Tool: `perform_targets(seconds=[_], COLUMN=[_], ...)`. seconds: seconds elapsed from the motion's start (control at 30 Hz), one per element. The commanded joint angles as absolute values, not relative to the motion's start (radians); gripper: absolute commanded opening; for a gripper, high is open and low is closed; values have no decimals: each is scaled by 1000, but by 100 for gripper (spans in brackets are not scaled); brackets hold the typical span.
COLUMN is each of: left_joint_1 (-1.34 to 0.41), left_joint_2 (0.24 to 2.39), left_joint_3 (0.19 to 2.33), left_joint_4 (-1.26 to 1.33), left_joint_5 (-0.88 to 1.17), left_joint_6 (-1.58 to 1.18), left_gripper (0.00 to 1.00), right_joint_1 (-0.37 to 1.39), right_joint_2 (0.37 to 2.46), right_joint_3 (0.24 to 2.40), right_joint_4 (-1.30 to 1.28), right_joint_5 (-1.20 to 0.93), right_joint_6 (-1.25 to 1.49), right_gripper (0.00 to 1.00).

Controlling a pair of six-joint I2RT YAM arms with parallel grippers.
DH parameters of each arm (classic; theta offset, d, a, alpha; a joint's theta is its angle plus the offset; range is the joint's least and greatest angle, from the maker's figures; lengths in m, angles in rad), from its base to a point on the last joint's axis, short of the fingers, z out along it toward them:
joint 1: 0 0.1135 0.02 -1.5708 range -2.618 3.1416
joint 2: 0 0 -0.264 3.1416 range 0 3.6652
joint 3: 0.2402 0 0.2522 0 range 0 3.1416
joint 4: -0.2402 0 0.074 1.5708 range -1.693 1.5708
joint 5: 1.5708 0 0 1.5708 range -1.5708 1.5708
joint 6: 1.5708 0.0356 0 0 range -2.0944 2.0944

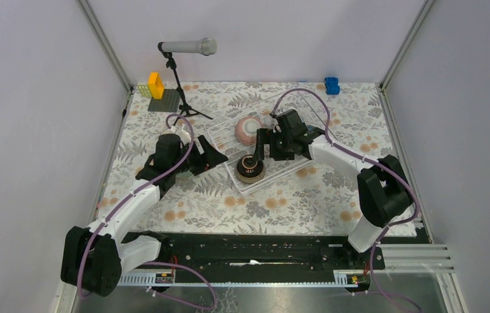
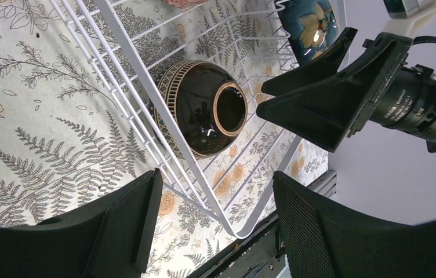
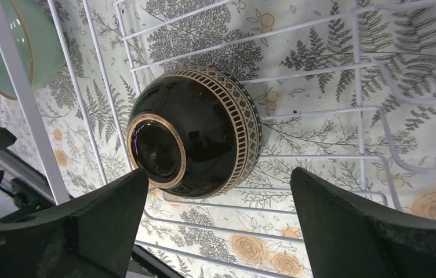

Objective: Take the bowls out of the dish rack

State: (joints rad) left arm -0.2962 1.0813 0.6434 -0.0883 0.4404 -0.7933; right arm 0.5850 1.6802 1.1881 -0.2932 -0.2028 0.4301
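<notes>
The dark brown bowl [image 1: 250, 169] [image 3: 199, 136] is below my right gripper. The gripper should go down to it next, with one finger at the bowl's foot and the other beyond the bowl's band.
The white wire dish rack [image 1: 281, 104] lies at mid-table. A pink bowl [image 1: 249, 128] and a dark brown bowl [image 1: 250, 169] with a gold-patterned band sit in it. The brown bowl is upside down [image 3: 192, 136]. My right gripper [image 3: 220, 176] is open just above it, with one finger by its foot; the top view shows that gripper [image 1: 259, 153] too. My left gripper [image 2: 217, 179] is open and empty over the rack's near corner [image 2: 244, 229], left of the brown bowl [image 2: 204, 107]. A dark teal and gold bowl [image 2: 311, 26] stands further in. A mint green bowl [image 3: 7, 46] shows by the rack's rail.
A microphone on a stand [image 1: 180, 72] and a grey baseplate with yellow bricks [image 1: 161, 98] are at the back left. A blue brick [image 1: 331, 85] is at the back right. The flowered cloth [image 1: 281, 202] covers the table. The right gripper [image 2: 331, 87] shows in the left wrist view.
</notes>
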Motion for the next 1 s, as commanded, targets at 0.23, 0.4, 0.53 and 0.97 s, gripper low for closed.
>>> perform_targets(seconds=[0.23,0.4,0.53,0.97], left_joint_1=[-311,-316,-323,-327], left_joint_2=[1140,1174,1196,1147], left_joint_3=[659,645,638,640], left_joint_4=[-67,-28,-5,-29], left_joint_5=[410,425,428,413], left_joint_6=[-757,-763,-765,-761], left_gripper=[77,76,76,74], right_joint_1=[561,561,560,536], right_joint_2=[1804,1841,1865,1775], right_joint_3=[1153,1139,1122,1048], right_joint_4=[-106,-44,11,144], right_joint_5=[-396,-395,-407,-458], right_joint_6=[536,578,612,704], right_gripper=[100,100,100,78])
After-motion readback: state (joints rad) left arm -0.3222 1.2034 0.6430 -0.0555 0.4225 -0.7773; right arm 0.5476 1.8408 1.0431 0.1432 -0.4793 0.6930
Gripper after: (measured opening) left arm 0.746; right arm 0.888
